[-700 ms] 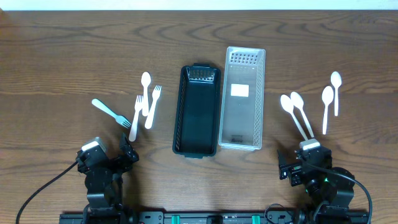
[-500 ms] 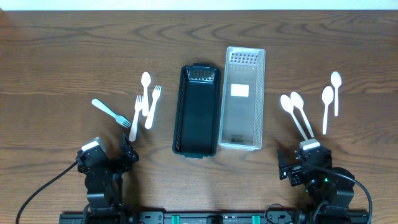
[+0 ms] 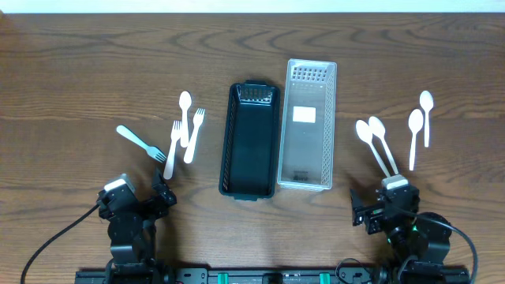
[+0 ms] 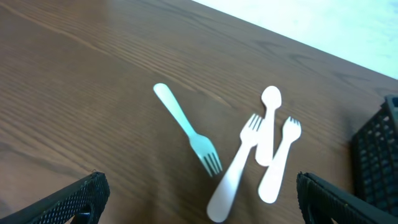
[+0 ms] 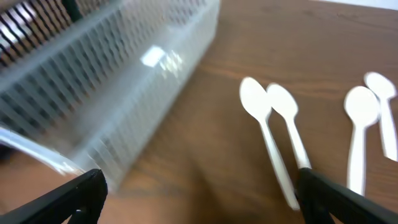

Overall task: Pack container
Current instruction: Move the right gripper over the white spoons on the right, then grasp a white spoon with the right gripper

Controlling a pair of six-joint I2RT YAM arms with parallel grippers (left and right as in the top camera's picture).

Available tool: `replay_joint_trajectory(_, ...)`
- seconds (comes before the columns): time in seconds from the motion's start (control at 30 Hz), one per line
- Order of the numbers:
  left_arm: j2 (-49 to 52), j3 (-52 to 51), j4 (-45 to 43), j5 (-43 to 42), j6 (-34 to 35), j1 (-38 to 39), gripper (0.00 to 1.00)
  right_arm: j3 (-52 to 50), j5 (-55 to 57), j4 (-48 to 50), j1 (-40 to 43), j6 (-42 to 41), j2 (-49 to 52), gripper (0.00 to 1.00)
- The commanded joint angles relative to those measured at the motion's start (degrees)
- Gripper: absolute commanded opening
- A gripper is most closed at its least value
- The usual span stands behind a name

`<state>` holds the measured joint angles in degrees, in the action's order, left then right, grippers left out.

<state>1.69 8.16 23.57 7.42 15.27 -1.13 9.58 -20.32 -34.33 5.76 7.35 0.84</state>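
My right gripper moves outward and down onto the neck of the white spoon (image 3: pixel 370 143) (image 5: pixel 264 121) nearest the clear container next, since the neck lies outward of and below it.
A black container (image 3: pixel 249 142) and a clear container (image 3: pixel 308 124) stand side by side mid-table. Left of them lie a pale blue fork (image 3: pixel 142 143), two white forks (image 3: pixel 172 147) (image 3: pixel 193 134) and a white spoon (image 3: pixel 185 110); all four show in the left wrist view (image 4: pixel 186 127). Right of the containers lie several white spoons (image 3: pixel 379 143) (image 3: pixel 415 136), also in the right wrist view (image 5: pixel 267 134). My left gripper (image 3: pixel 162 193) is open and empty near the front edge. My right gripper (image 3: pixel 369 211) is open and empty, just in front of the spoon handles.
The clear container's near wall (image 5: pixel 118 99) fills the left of the right wrist view. The black container's corner (image 4: pixel 379 155) shows at the right of the left wrist view. The table is dark wood.
The right arm has shifted slightly; its wrist view is blurred. The left arm, cutlery and containers have not moved.
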Motion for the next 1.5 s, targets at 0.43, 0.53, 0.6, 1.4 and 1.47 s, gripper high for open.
replay_joint_trajectory(0.43, 21.8, 18.9, 7.7, -6.8, 0.7, -0.3, 0.98, 29.6, 6.4, -4.7, -0.2, -13.2, 30.7, 0.99)
replay_joint_trajectory(0.53, 31.9, 27.0, 11.1, -6.8, 0.0, -0.4, 0.98, 38.7, 10.0, -8.6, -0.2, -10.7, 44.4, 0.99)
replay_joint_trajectory(0.6, 38.3, 32.3, 13.8, -6.8, -0.1, -0.4, 0.98, 45.3, 10.5, -12.3, -0.1, -8.2, 53.2, 0.99)
replay_joint_trajectory(1.4, 72.8, 56.5, 19.1, -6.8, -6.9, -0.5, 0.98, 61.0, 11.9, -12.9, -1.0, 0.0, 107.2, 0.80)
replay_joint_trajectory(1.47, 72.9, 56.5, 19.1, -6.8, -6.9, -0.5, 0.98, 61.0, 11.9, -12.4, -1.1, 0.0, 108.5, 0.72)
